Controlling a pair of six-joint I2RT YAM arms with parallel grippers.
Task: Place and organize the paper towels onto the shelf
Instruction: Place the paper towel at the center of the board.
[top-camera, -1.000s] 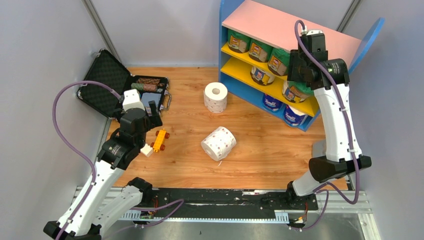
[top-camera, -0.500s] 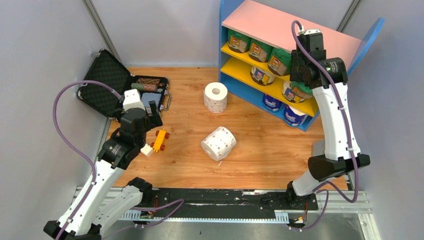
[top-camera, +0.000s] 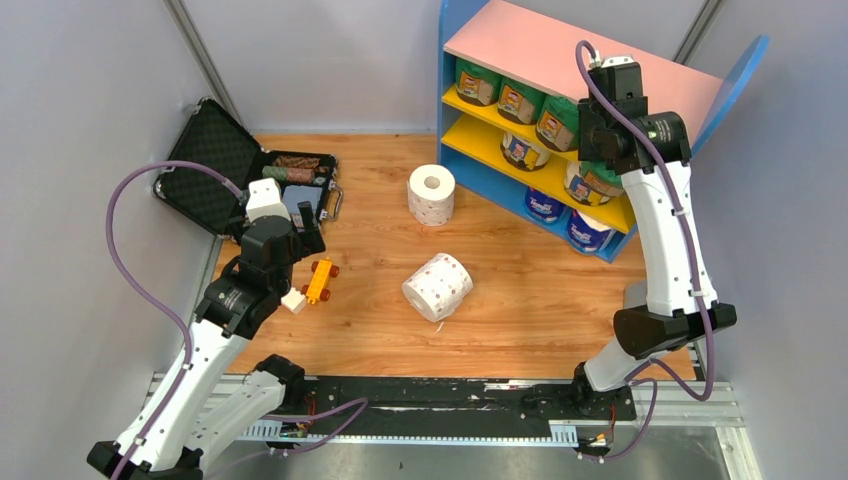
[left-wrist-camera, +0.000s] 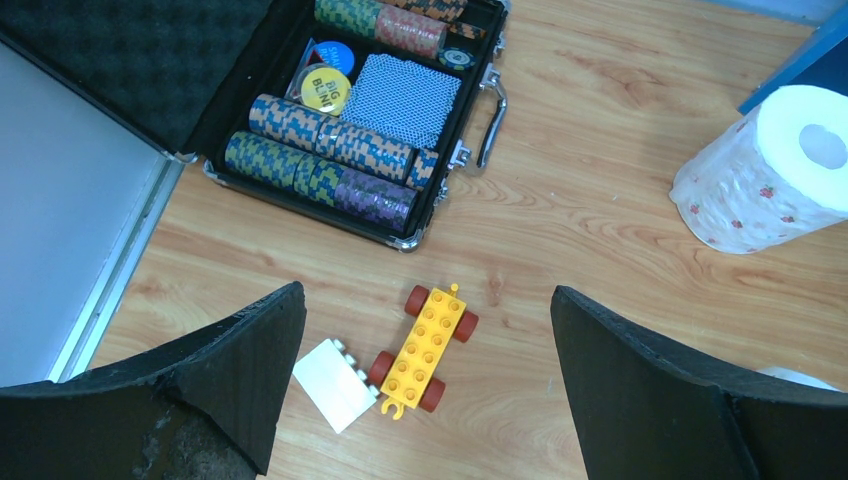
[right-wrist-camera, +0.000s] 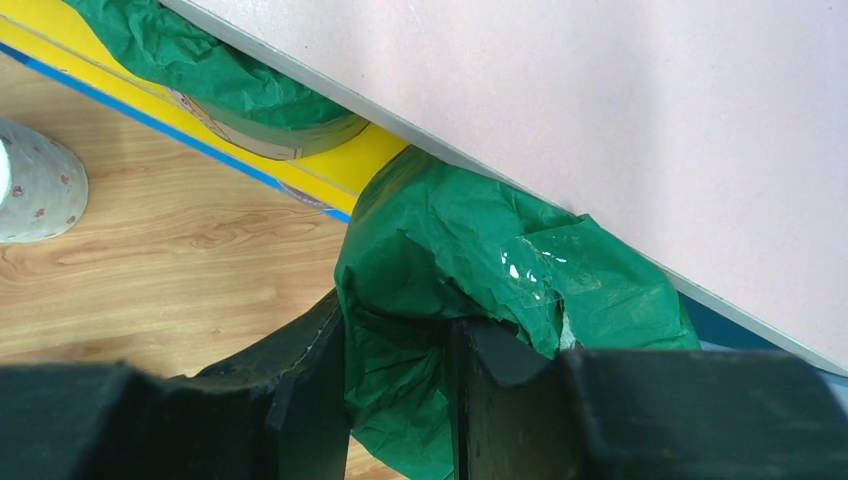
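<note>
My right gripper will next move back from the shelf (top-camera: 560, 55) and down to the bare floor (top-camera: 530, 298) beside the lying dotted roll to let go, because that spot is clear.
The shelf (top-camera: 560, 55) stands at the back right, its pink top board (right-wrist-camera: 600, 100) filling the right wrist view. Green-wrapped paper towels (top-camera: 515, 100) line the upper yellow board. My right gripper (right-wrist-camera: 400, 330) is shut on the crumpled wrapper of another green roll (right-wrist-camera: 470, 250), held at the shelf's front just under the pink board. Two bare dotted rolls are on the floor: one upright (top-camera: 431, 194), one on its side (top-camera: 437, 286). My left gripper (left-wrist-camera: 425, 300) hangs open over the floor at the left, holding nothing.
An open black case (top-camera: 250, 180) of chips and cards lies at the back left. A yellow toy car (left-wrist-camera: 425, 347) and a white brick (left-wrist-camera: 335, 385) lie under the left gripper. Cream rolls (top-camera: 522, 150) and blue-and-white rolls (top-camera: 545, 205) fill the lower boards.
The right arm has shifted slightly left and up along the shelf front, and its jaws have narrowed on the green wrapper. The left arm has not moved.
</note>
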